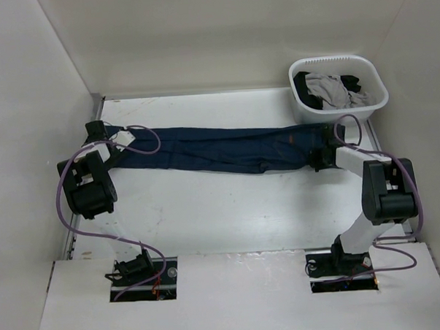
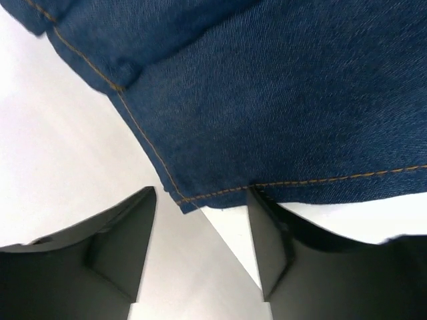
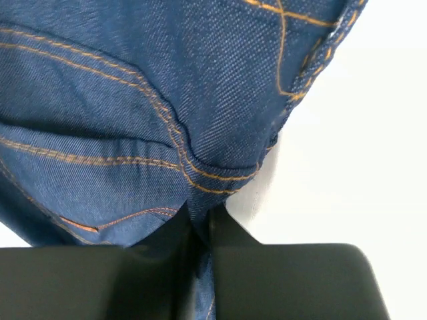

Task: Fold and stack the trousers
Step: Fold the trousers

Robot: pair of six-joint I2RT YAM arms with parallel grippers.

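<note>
The right gripper draws back and to the right in the top view over bare table next and releases the trousers, since the trousers' waist crowds the basket.
The dark navy trousers [image 1: 219,149] lie stretched flat across the table, leg hems to the left and waist with the tan patch [image 1: 290,138] to the right. My left gripper [image 1: 111,138] sits at the hem end. In the left wrist view it [image 2: 202,193] stands open, the stitched hem corner of the trousers [image 2: 267,100] just at its fingertips, not gripped. My right gripper [image 1: 316,159] is at the waist end. In the right wrist view it [image 3: 200,217] is shut on a pinch of denim at the trousers' [image 3: 133,100] seamed edge.
A white laundry basket [image 1: 337,60] stands at the back right, close behind the waist end, holding a light grey garment [image 1: 333,87] and a black garment [image 1: 304,84]. White walls enclose the table on the left, back and right.
</note>
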